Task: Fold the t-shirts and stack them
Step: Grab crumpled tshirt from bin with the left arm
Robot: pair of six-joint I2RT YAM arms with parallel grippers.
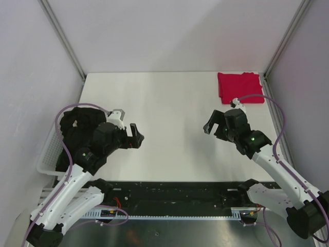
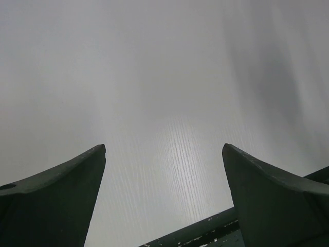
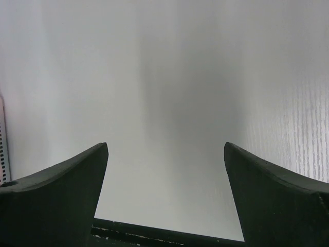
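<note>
The left gripper goes to the left in the top view, across and down onto the black t-shirt's far part point(image 1: 84, 116) next, because the black t-shirt lies unfolded there.
A crimson red t-shirt point(image 1: 239, 87) lies folded flat at the table's far right corner. A black t-shirt point(image 1: 74, 127) is heaped in the white lattice basket point(image 1: 47, 154) at the table's left edge, partly hidden by my left arm. My left gripper point(image 1: 136, 136) is open and empty, well above the bare table just right of the basket; its wrist view shows open fingers point(image 2: 61, 190) over white table. My right gripper point(image 1: 211, 123) is open and empty over the table's right middle, nearer than the red shirt; its fingers point(image 3: 277, 190) frame bare table. No pink or green garment shows.
The white table point(image 1: 164, 113) is walled by white panels on the left, back and right. A black rail point(image 1: 169, 193) runs along the near edge by the arm bases. A sliver of lattice point(image 3: 3, 149) shows at the right wrist view's left edge.
</note>
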